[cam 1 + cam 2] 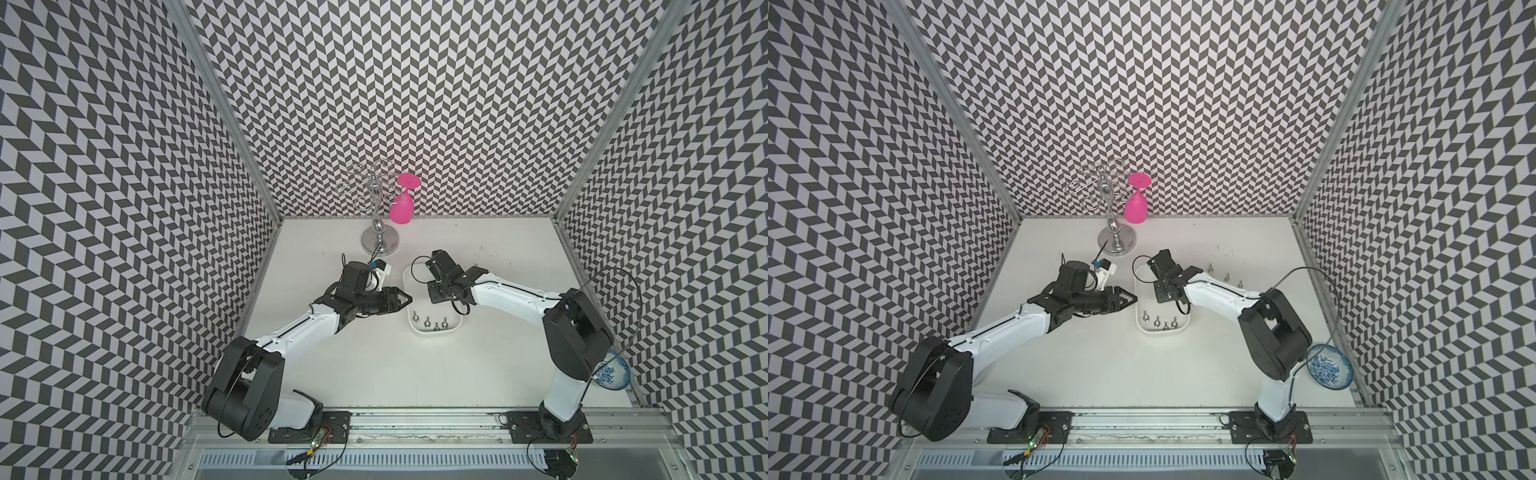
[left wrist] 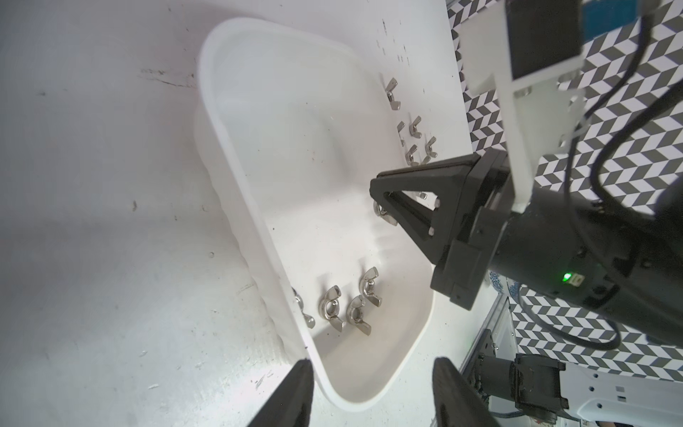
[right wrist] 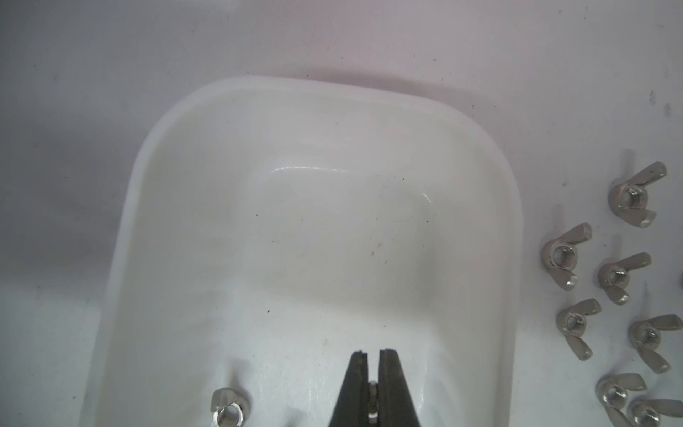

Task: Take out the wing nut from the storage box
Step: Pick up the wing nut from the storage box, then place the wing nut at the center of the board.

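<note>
My right gripper lifts over the box's rim point(image 2: 236, 166) next, then lowers to free the wing nut, with bare tabletop by the loose ones across that rim.
The white storage box point(image 1: 436, 334) point(image 1: 1160, 331) lies mid-table between both arms. Several steel wing nuts point(image 1: 426, 321) point(image 2: 329, 307) rest at its near end. My right gripper point(image 3: 373, 356) reaches down inside the box, and it is shut on one wing nut point(image 3: 373, 399) pinched between its black fingers. The left wrist view shows that same gripper point(image 2: 379, 199) with the nut point(image 2: 380, 212) at its tips, low over the box floor. Another wing nut point(image 3: 229, 408) lies beside it. My left gripper point(image 2: 373, 364) point(image 1: 405, 298) stands open at the box's left rim point(image 2: 236, 166), holding nothing.
Several wing nuts point(image 3: 565, 255) point(image 1: 1227, 276) lie on the table just right of the box. A chrome glass stand point(image 1: 379, 241) with a pink glass point(image 1: 402, 208) stands at the back. A blue-patterned bowl point(image 1: 1329, 365) sits near the right arm's base. Chevron walls close three sides.
</note>
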`<control>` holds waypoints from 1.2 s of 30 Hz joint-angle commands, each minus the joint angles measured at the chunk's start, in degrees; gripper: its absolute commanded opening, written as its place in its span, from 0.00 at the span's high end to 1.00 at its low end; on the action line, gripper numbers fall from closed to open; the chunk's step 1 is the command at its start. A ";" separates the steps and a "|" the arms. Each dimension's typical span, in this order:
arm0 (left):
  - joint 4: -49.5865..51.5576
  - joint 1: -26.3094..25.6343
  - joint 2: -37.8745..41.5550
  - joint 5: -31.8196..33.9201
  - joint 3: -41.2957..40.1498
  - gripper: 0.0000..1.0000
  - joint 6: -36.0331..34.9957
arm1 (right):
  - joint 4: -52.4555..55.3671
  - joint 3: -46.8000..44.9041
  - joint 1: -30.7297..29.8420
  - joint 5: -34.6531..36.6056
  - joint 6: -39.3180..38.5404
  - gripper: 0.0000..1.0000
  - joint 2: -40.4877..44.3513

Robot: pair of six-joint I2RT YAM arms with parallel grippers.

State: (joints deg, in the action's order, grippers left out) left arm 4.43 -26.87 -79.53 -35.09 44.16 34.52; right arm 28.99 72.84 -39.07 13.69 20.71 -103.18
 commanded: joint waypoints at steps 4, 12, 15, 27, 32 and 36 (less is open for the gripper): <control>-2.47 -8.61 -0.09 3.20 3.50 0.45 1.57 | -0.11 -5.18 6.22 8.06 2.55 1.00 8.38; -3.94 -19.72 -6.74 4.92 10.49 0.45 2.49 | -4.20 -18.78 18.84 7.76 7.26 1.00 14.86; -3.90 -22.69 -8.78 5.65 12.55 0.45 2.57 | -4.88 -22.09 20.45 6.99 7.94 1.00 14.94; -3.14 -24.64 -6.94 7.97 10.98 0.45 2.06 | -8.34 -27.31 21.49 3.66 7.85 1.00 11.83; -2.41 -23.81 -6.32 7.96 10.17 0.45 1.57 | -8.52 -27.22 21.55 2.75 7.80 0.99 10.72; -1.46 -21.99 -5.52 7.41 10.07 0.45 0.83 | -8.83 -27.35 21.51 2.73 8.02 0.89 10.93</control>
State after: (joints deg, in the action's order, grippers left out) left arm 1.87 -50.24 -87.13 -27.75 55.02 36.84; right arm 22.06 45.80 -17.80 17.02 28.23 -91.85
